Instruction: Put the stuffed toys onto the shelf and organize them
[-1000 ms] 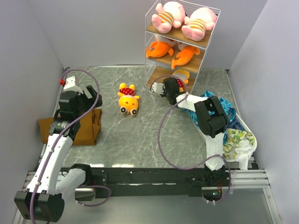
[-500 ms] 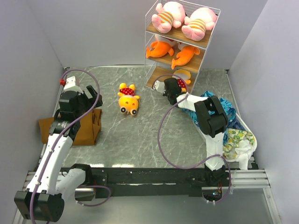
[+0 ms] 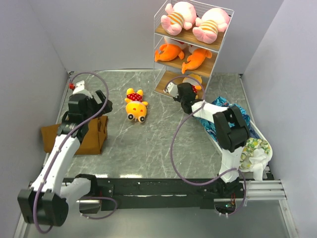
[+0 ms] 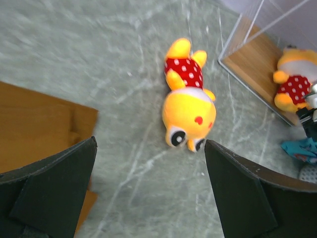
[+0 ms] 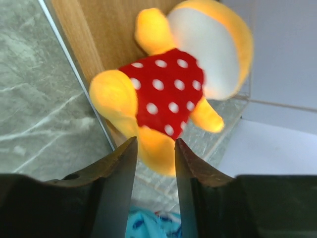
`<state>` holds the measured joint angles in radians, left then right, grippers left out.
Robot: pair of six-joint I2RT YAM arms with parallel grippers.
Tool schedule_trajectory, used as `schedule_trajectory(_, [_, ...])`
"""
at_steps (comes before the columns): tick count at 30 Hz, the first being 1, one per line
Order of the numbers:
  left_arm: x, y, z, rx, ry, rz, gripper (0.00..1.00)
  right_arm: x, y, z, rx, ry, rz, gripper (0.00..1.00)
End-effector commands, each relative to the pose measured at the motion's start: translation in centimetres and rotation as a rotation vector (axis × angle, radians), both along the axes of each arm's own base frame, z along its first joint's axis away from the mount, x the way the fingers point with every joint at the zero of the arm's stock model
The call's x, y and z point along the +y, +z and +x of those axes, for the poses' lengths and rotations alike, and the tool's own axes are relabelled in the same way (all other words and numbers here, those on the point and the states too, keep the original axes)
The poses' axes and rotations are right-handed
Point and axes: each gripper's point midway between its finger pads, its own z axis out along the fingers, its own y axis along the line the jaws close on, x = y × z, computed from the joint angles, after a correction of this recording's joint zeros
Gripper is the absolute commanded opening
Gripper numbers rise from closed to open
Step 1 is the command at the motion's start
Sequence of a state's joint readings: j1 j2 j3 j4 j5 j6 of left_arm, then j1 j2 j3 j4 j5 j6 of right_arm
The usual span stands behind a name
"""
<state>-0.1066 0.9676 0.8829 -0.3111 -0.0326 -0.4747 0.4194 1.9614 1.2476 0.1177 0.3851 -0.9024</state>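
I will move my left gripper down and to the right in the top view onto the yellow polka-dot toy's yellow head (image 3: 133,109). It lies below my gripper on that side, off the shelf (image 3: 166,85).
The shelf (image 3: 166,85) stands at the back right. Two pink toys (image 3: 179,15) lie on its top board and two orange fish toys (image 3: 169,51) on the middle board. My right gripper (image 3: 185,92) is shut on a leg of a yellow polka-dot toy (image 5: 168,89), which lies on the bottom board (image 5: 94,29); the jaws (image 5: 154,141) pinch its foot. A second yellow polka-dot toy (image 3: 135,106) lies on the table left of the shelf. My left gripper (image 3: 101,99) is open and empty left of it; in the left wrist view the toy (image 4: 189,109) lies ahead of the jaws (image 4: 149,142).
A brown cloth (image 3: 89,134) lies under my left arm, also in the left wrist view (image 4: 34,129). A blue patterned cloth (image 3: 243,117) and more fabric (image 3: 255,153) lie in a tray at the right. Grey walls enclose the table.
My left gripper has moved down and to the right, closer to the yellow toy on the table. My right gripper has pushed slightly further toward the shelf's bottom board with its toy.
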Motion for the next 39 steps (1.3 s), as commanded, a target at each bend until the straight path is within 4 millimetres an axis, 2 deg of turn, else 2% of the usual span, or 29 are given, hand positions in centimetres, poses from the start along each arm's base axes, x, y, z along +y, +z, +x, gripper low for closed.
schedule_trajectory(1, [-3.6, -0.6, 1.6, 0.039, -0.117, -0.153, 0.96, 1.9, 5.2, -1.0, -0.105, 0.011, 0.150, 0.45])
schedule_trajectory(3, [-4.4, -0.8, 2.4, 0.038, -0.133, -0.203, 0.97, 2.4, 5.2, -1.7, -0.098, 0.017, 0.164, 0.46])
schedule_trajectory(7, [-6.2, -3.2, 4.3, 0.097, -0.163, -0.278, 0.98, 4.0, 6.9, -4.2, -0.112, 0.040, 0.253, 0.47])
schedule_trajectory(8, [-6.5, -3.5, 4.8, 0.107, -0.159, -0.299, 0.98, 5.4, 7.3, -5.0, -0.110, 0.077, 0.279, 0.47])
schedule_trajectory(9, [-7.3, -4.9, 5.4, 0.136, -0.169, -0.299, 0.99, 6.1, 7.6, -5.7, -0.109, 0.094, 0.300, 0.47])
schedule_trajectory(11, [-8.0, -5.5, 6.5, 0.152, -0.168, -0.278, 0.99, 7.3, 8.9, -7.5, -0.119, 0.133, 0.353, 0.47])
schedule_trajectory(12, [-9.0, -7.1, 6.8, 0.198, -0.182, -0.262, 0.99, 8.7, 9.2, -8.5, -0.111, 0.177, 0.377, 0.47])
schedule_trajectory(14, [-9.7, -7.8, 7.7, 0.212, -0.190, -0.237, 0.98, 9.5, 10.1, -10.0, -0.098, 0.196, 0.420, 0.47])
schedule_trajectory(15, [-10.2, -9.2, 7.9, 0.244, -0.197, -0.226, 0.97, 10.7, 10.3, -10.9, -0.084, 0.232, 0.441, 0.47])
schedule_trajectory(17, [-10.5, -10.0, 8.4, 0.249, -0.206, -0.208, 0.95, 11.3, 10.8, -12.4, -0.071, 0.260, 0.480, 0.47])
schedule_trajectory(18, [-10.6, -11.2, 8.6, 0.268, -0.198, -0.193, 0.95, 12.0, 11.0, -13.2, -0.068, 0.282, 0.495, 0.47])
schedule_trajectory(21, [-11.6, -12.0, 9.2, 0.259, -0.232, -0.221, 0.91, 12.5, 11.6, -14.6, -0.092, 0.322, 0.514, 0.47])
schedule_trajectory(23, [-11.8, -12.4, 9.4, 0.259, -0.248, -0.217, 0.85, 13.1, 11.7, -15.5, -0.095, 0.347, 0.530, 0.47])
schedule_trajectory(24, [-11.9, -13.0, 9.7, 0.274, -0.252, -0.208, 0.75, 13.3, 11.8, -15.9, -0.088, 0.357, 0.545, 0.47])
schedule_trajectory(26, [-12.1, -13.5, 9.6, 0.290, -0.278, -0.190, 0.64, 13.8, 11.9, -16.7, -0.077, 0.397, 0.577, 0.47])
schedule_trajectory(27, [-12.1, -13.6, 9.6, 0.292, -0.287, -0.186, 0.52, 13.9, 11.9, -16.9, -0.076, 0.405, 0.587, 0.47])
schedule_trajectory(29, [-12.6, -13.5, 9.2, 0.291, -0.331, -0.187, 0.38, 14.0, 12.3, -17.1, -0.083, 0.413, 0.599, 0.47])
schedule_trajectory(30, [-12.9, -13.1, 9.1, 0.288, -0.350, -0.189, 0.23, 14.1, 12.5, -17.0, -0.085, 0.414, 0.604, 0.47])
schedule_trajectory(32, [-13.2, -12.7, 8.4, 0.308, -0.397, -0.181, 0.09, 14.2, 12.5, -17.1, -0.072, 0.426, 0.591, 0.47])
schedule_trajectory(33, [-13.5, -11.5, 8.1, 0.298, -0.426, -0.177, 0.02, 14.5, 12.4, -17.3, -0.059, 0.454, 0.573, 0.47])
schedule_trajectory(35, [-13.5, -10.9, 6.6, 0.329, -0.484, -0.149, 0.01, 14.7, 12.4, -17.7, -0.035, 0.495, 0.547, 0.47])
schedule_trajectory(36, [-13.5, -9.4, 5.9, 0.303, -0.513, -0.141, 0.01, 15.0, 12.5, -18.0, -0.030, 0.530, 0.535, 0.47])
schedule_trajectory(38, [-13.7, -8.6, 3.9, 0.313, -0.598, -0.125, 0.01, 15.7, 13.3, -18.7, -0.018, 0.579, 0.567, 0.47])
schedule_trajectory(39, [-13.8, -7.4, 3.1, 0.292, -0.629, -0.119, 0.01, 16.6, 13.5, -19.6, 0.012, 0.640, 0.598, 0.47])
